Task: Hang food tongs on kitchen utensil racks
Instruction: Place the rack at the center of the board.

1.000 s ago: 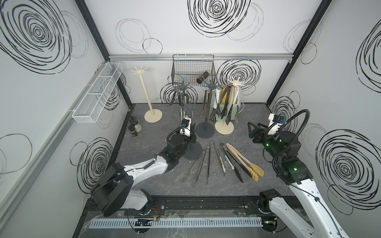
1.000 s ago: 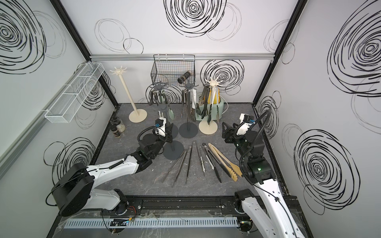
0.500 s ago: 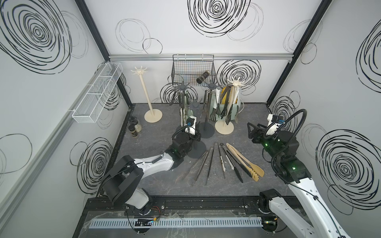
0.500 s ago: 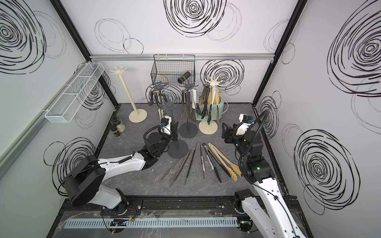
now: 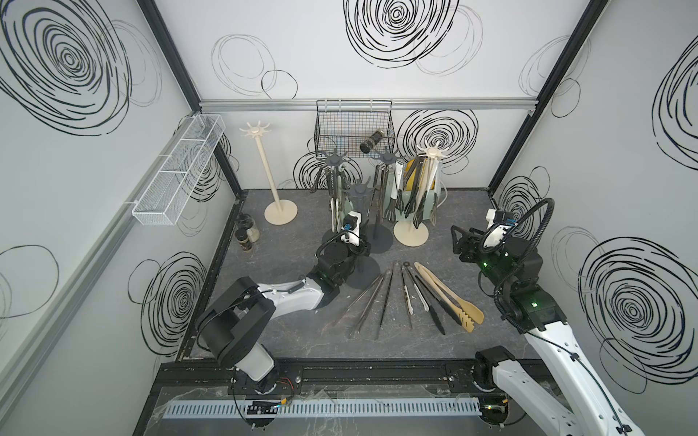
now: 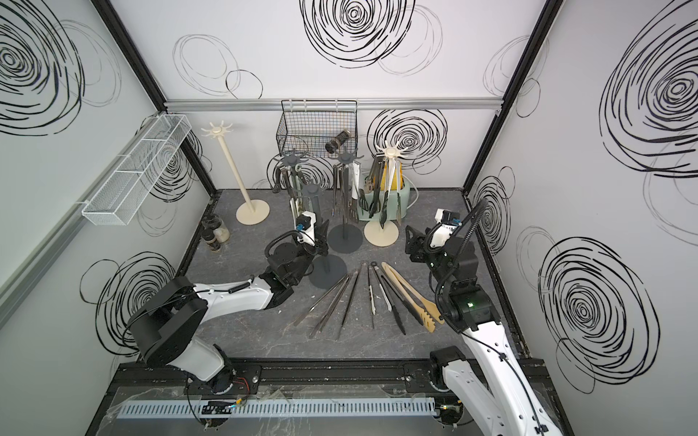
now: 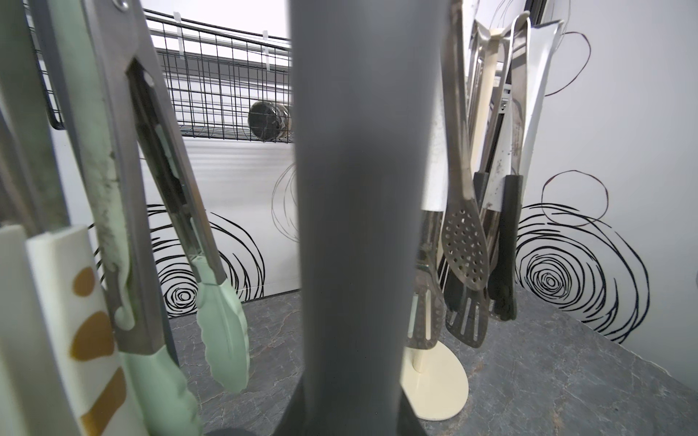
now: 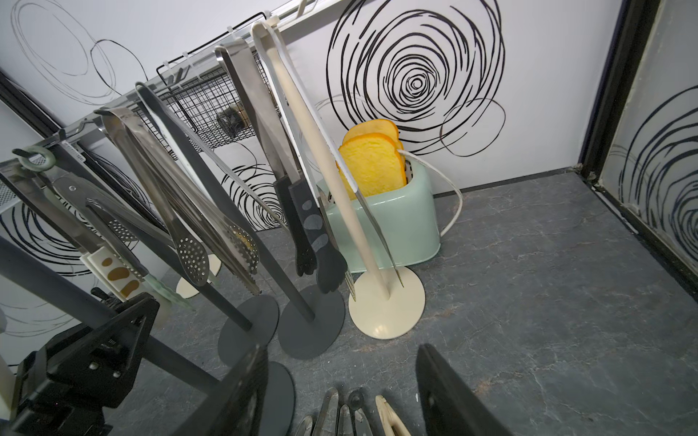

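The dark grey rack should slide a little across the table [image 5: 385,264], toward my right gripper, since green tongs hang close on its other side, and my left gripper should then release its pole.
My left gripper [image 5: 357,241] [image 7: 351,415] is shut on the pole of a dark grey kitchen utensil rack [image 5: 362,211] [image 7: 362,188], low above its round base [image 6: 328,270]. Four more racks stand behind. Two dark ones [image 5: 332,162] [image 5: 385,158] and a cream one [image 5: 430,154] carry hanging food tongs [image 8: 196,226]. The cream rack at the far left [image 5: 264,166] is bare. Several tongs [image 5: 385,298] lie fanned on the table, a wooden pair [image 5: 449,298] at their right. My right gripper [image 5: 459,241] [image 8: 340,389] hangs open above their loop ends, holding nothing.
A black wire basket [image 5: 353,124] with a jar hangs on the back wall. A white mesh tray [image 5: 177,170] is fixed to the left wall. Spice jars [image 5: 247,234] stand at the left edge. A pale green toaster [image 8: 385,211] with bread sits behind the cream rack.
My left arm has slid to the right with the dark grey rack in its grip, base moving towards the fanned tongs. The right arm has barely moved.
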